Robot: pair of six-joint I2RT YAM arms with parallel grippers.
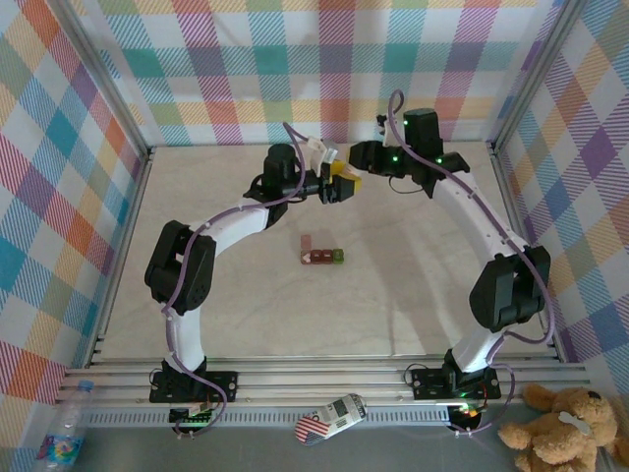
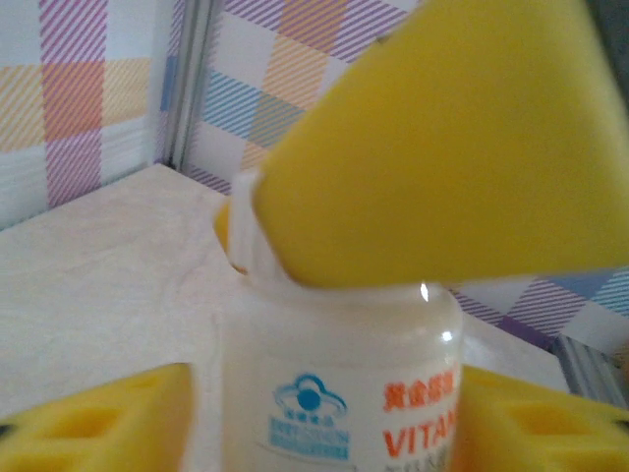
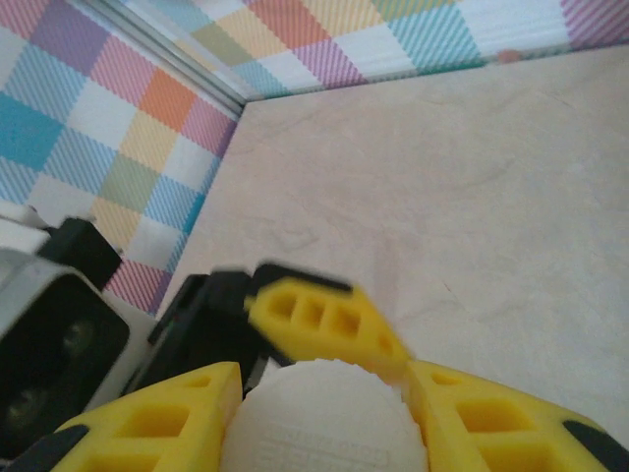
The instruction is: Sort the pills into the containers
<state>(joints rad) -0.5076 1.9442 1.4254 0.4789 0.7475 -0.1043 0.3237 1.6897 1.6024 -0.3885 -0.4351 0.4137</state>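
Observation:
The clear tabletop (image 1: 384, 249) beside the green compartment is below my right gripper and back toward my base, so next I will draw back, lower the bottle there and release it.
A small white pill bottle (image 2: 344, 383) with blue and orange print is held up above the table's back middle. My left gripper (image 1: 339, 185) is opening around the bottle's body, with yellow fingers (image 2: 98, 423) on either side. My right gripper (image 1: 359, 157) meets it from the right and is shut on the ribbed white cap (image 3: 324, 423). One of its yellow fingers (image 2: 452, 147) covers the bottle's top in the left wrist view. The containers (image 1: 321, 255), dark red compartments with a green one at the right end, lie on the table nearer the front. No pills show.
Checkered walls and aluminium rails (image 1: 128, 177) enclose the beige table (image 1: 413, 285). Off the table's front edge lie a plastic water bottle (image 1: 64, 438), a flag-patterned drink can (image 1: 329, 418) and a teddy bear (image 1: 565, 423).

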